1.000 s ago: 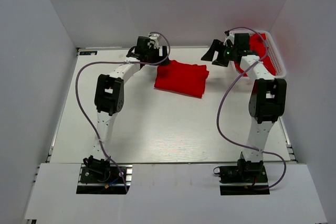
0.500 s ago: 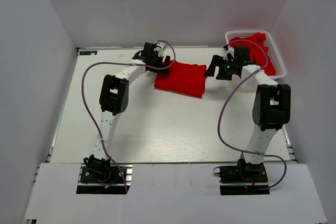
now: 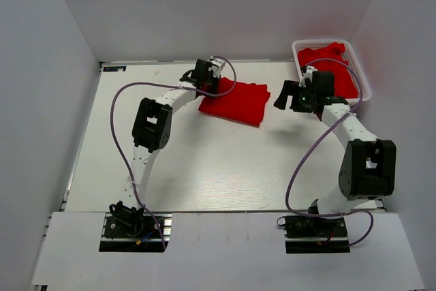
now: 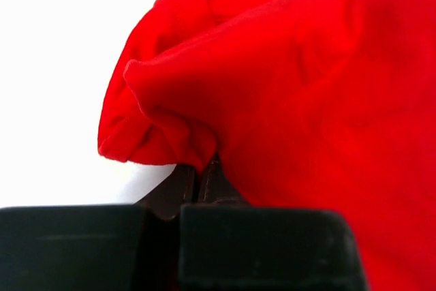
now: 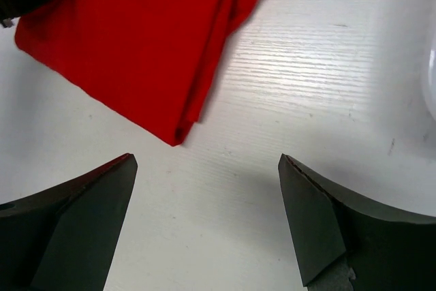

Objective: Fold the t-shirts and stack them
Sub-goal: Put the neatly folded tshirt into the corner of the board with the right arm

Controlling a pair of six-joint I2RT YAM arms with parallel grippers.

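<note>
The red t-shirt goes left in the top view in my left gripper next, to the table's far corner opposite the basket. That corner is clear, so the t-shirt is then released there.
A folded red t-shirt lies at the back middle of the table. My left gripper is at its back left corner, shut on a bunched fold of the cloth. In the left wrist view the dark fingers meet, with the t-shirt pinched at the left gripper's tips. My right gripper hovers just right of the shirt, open and holding nothing. In the right wrist view the right gripper spreads wide over bare table, the t-shirt's near corner ahead of it. More red t-shirts lie crumpled in the basket.
A white mesh basket stands at the back right corner, close behind my right arm. White walls enclose the table on three sides. The table is white, and purple cables loop off both arms.
My left gripper has moved right onto the shirt's corner and shut on the cloth. My right arm has swung away from the basket, down beside the shirt's right edge, still open.
</note>
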